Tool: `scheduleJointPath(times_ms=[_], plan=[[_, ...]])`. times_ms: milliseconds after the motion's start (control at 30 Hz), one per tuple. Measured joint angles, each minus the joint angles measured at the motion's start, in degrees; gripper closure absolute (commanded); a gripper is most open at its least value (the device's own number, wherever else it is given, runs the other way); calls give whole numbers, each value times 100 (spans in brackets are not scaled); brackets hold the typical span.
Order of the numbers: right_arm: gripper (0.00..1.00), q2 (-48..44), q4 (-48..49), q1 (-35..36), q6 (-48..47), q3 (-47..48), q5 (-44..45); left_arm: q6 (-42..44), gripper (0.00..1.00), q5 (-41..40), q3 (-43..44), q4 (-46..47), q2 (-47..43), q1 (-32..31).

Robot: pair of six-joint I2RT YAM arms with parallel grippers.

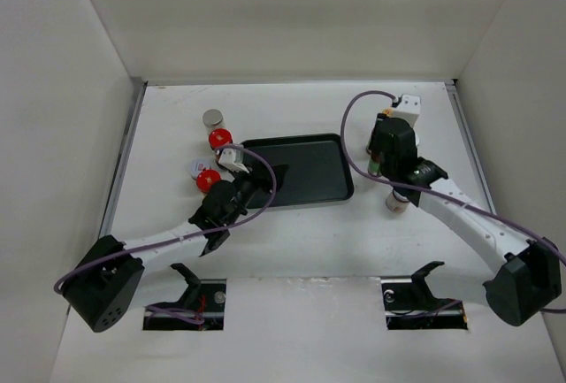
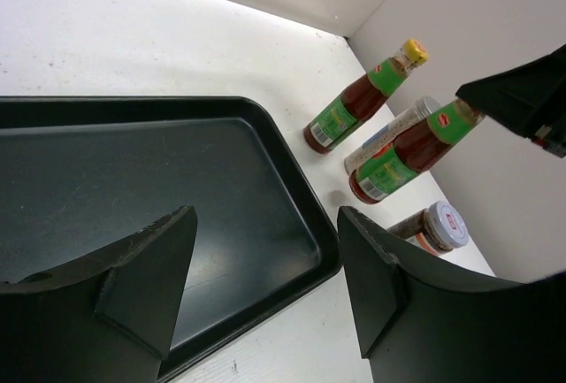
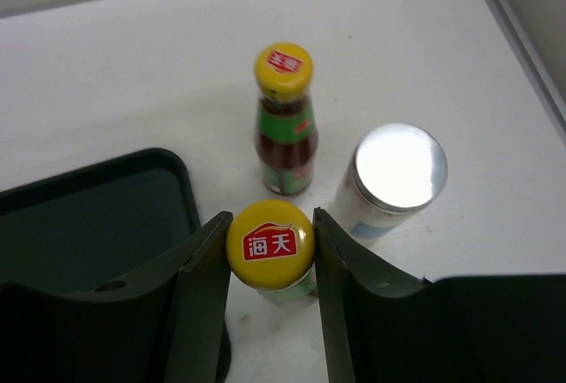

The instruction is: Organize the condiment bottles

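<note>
The right gripper rises next, moves over the tray's empty far corner (image 1: 327, 149) (image 3: 146, 190) and lowers to release, as that corner lies to its left in the top view.
My right gripper (image 3: 271, 215) is shut on the yellow cap of a slim green-labelled bottle (image 3: 270, 244), which it holds off the table just right of the black tray (image 3: 88, 224). A second yellow-capped bottle (image 3: 284, 118) stands behind it, and a white cylinder with a silver lid (image 3: 398, 166) to its right. The left wrist view shows both bottles (image 2: 354, 104) (image 2: 407, 153), the cylinder (image 2: 389, 131) and a silver-lidded jar (image 2: 438, 228). My left gripper (image 2: 265, 215) is open and empty over the tray's left part (image 2: 301, 259). Two red-lidded jars (image 1: 219, 138) (image 1: 208, 180) and two silver-lidded jars (image 1: 212, 118) (image 1: 197, 167) stand left of the tray (image 1: 309, 171).
The tray holds nothing. A jar (image 1: 395, 204) stands under my right arm, near the tray's right front corner. White walls close the table at the left, back and right. My left gripper (image 1: 265, 178) lies just right of the left jar group, with its fingers over the tray's left part.
</note>
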Motion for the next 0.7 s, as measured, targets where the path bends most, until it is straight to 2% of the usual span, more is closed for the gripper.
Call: scheduleJointPath(times_ms=[233,533,700], plan=[[77,525,522,514,-144,852,-85,-31,37,-2,-57,42,-90,68],[78,2260,1224,544,-179,1460,-570,-46,36,2,-70,63,-90,114],[78,2623,1266,544,-179,1722,-763,-46,36,4,-70,63,-90,127]])
